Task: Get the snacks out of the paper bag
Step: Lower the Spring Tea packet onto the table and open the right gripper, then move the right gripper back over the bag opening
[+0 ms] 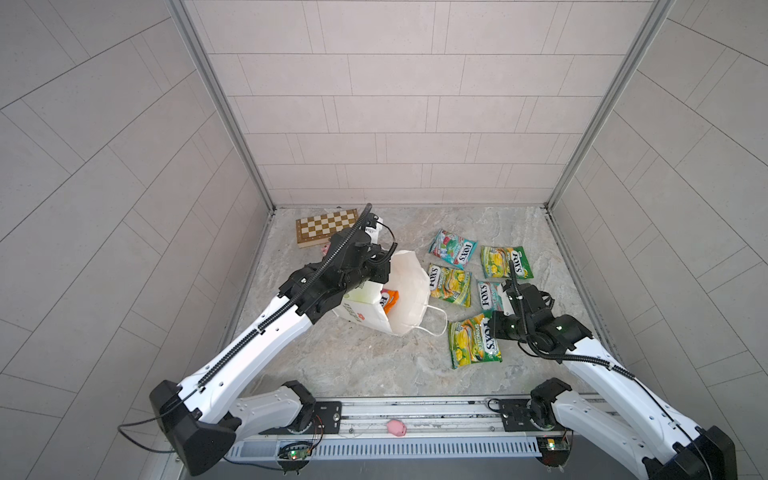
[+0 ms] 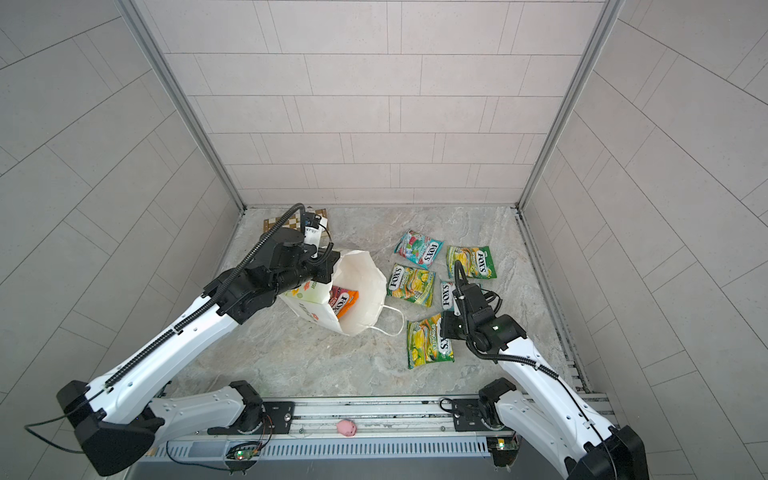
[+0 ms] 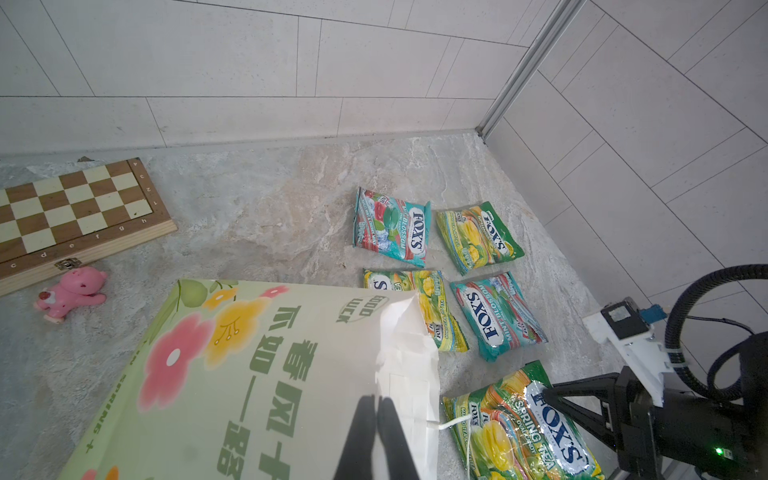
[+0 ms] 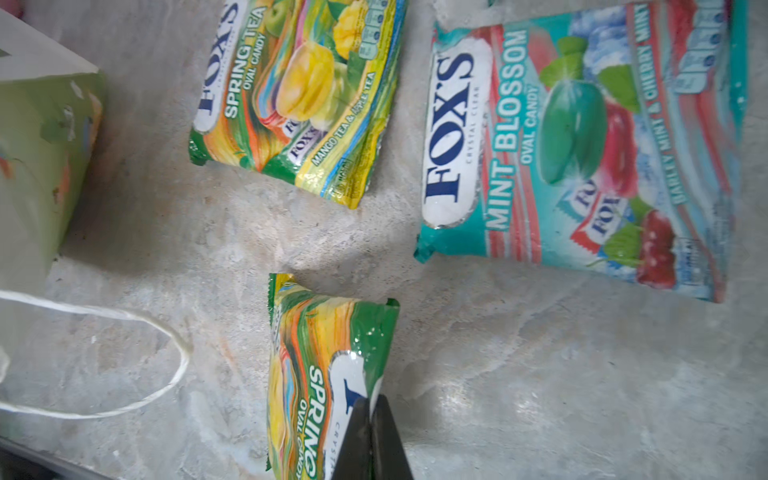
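The floor beside the robot's right gripper is bare and clear of the cord, so the right gripper should next move farther from the bag (image 1: 409, 291) and let go of the packet's edge over that spot.
The white paper bag (image 1: 409, 291) lies tipped on its side with its mouth open toward the right. My left gripper (image 3: 377, 401) is shut on its upper rim, holding that side up. An orange snack packet (image 1: 388, 300) shows inside the mouth. Several snacks lie on the floor right of the bag: a teal-and-red one (image 1: 453, 248), two yellow-green ones (image 1: 505, 262) (image 1: 449, 284), and another teal one (image 1: 488, 295) half hidden by my right arm. My right gripper (image 4: 370, 399) is shut on the edge of a third yellow-green packet (image 4: 316, 365), nearest the front.
A brown-and-cream chessboard (image 1: 326, 226) lies at the back left, with a pink toy (image 3: 72, 293) beside it. Another pink pig (image 1: 395, 428) sits on the front rail between the arm bases. The bag's cord handle (image 1: 436, 322) loops on the floor near the held packet.
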You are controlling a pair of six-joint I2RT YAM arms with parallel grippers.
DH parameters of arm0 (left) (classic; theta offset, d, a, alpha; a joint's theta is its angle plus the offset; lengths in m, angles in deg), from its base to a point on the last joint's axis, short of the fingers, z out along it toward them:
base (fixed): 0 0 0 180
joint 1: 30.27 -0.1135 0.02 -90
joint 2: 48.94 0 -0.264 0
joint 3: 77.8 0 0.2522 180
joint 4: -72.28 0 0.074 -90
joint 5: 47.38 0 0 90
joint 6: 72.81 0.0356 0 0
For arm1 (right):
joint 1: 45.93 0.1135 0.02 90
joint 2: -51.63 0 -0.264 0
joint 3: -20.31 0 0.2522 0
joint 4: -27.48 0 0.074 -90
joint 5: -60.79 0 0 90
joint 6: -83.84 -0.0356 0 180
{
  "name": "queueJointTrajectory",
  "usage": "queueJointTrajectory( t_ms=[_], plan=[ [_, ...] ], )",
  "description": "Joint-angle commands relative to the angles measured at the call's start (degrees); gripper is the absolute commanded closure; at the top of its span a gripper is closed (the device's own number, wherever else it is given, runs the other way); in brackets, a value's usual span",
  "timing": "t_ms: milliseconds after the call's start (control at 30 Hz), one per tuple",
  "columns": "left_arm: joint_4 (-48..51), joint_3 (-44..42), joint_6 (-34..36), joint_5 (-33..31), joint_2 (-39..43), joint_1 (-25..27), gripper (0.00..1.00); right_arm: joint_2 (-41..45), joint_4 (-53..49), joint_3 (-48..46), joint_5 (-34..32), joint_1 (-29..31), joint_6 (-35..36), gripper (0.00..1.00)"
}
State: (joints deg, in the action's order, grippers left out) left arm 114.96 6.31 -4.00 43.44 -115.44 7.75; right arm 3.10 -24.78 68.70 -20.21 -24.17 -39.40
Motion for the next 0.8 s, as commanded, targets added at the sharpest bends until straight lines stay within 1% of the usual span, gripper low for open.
queueJointTrajectory(
  t_ms=[0,233,400,467,500,533,567,633,700,767],
  plan=[
    [-0.89,0.07,-0.48,0.23,-0.38,0.12,1.00,-0.28,-2.93,2.63,-5.87,0.21,1.58,1.00],
    [-0.91,0.35,-0.26,0.21,-0.75,0.12,1.00,-0.36,-4.48,3.09,-11.53,0.21,1.95,1.00],
    [-0.93,0.41,-0.16,0.16,-0.84,0.11,1.00,-0.60,-5.06,3.25,-16.75,0.96,2.52,1.00],
    [-0.89,0.41,-0.21,0.06,-1.00,0.11,1.00,-0.68,-4.83,3.16,-17.26,1.01,2.91,0.99],
    [-0.89,0.42,-0.10,-0.01,-0.98,0.10,1.00,-0.72,-4.87,3.16,-17.69,1.01,2.91,0.93],
    [-0.90,0.47,-0.08,0.10,-1.00,0.12,1.00,-0.77,-4.97,3.24,-18.23,1.07,2.87,0.82],
    [-0.90,0.48,-0.08,0.15,-0.99,0.12,1.00,-0.82,-5.21,3.37,-18.92,1.10,2.70,0.74],
    [-0.89,0.46,-0.15,0.23,-0.95,0.08,1.00,-0.70,-6.13,4.05,-21.02,1.09,2.12,0.62],
    [-1.05,0.41,-0.21,0.33,-1.08,0.08,1.00,-0.21,-7.30,4.80,-23.86,1.09,1.18,0.54],
    [-1.23,0.32,-0.43,0.73,-1.12,0.07,1.00,0.91,-7.21,5.17,-25.06,1.09,1.25,0.51]
  ],
)
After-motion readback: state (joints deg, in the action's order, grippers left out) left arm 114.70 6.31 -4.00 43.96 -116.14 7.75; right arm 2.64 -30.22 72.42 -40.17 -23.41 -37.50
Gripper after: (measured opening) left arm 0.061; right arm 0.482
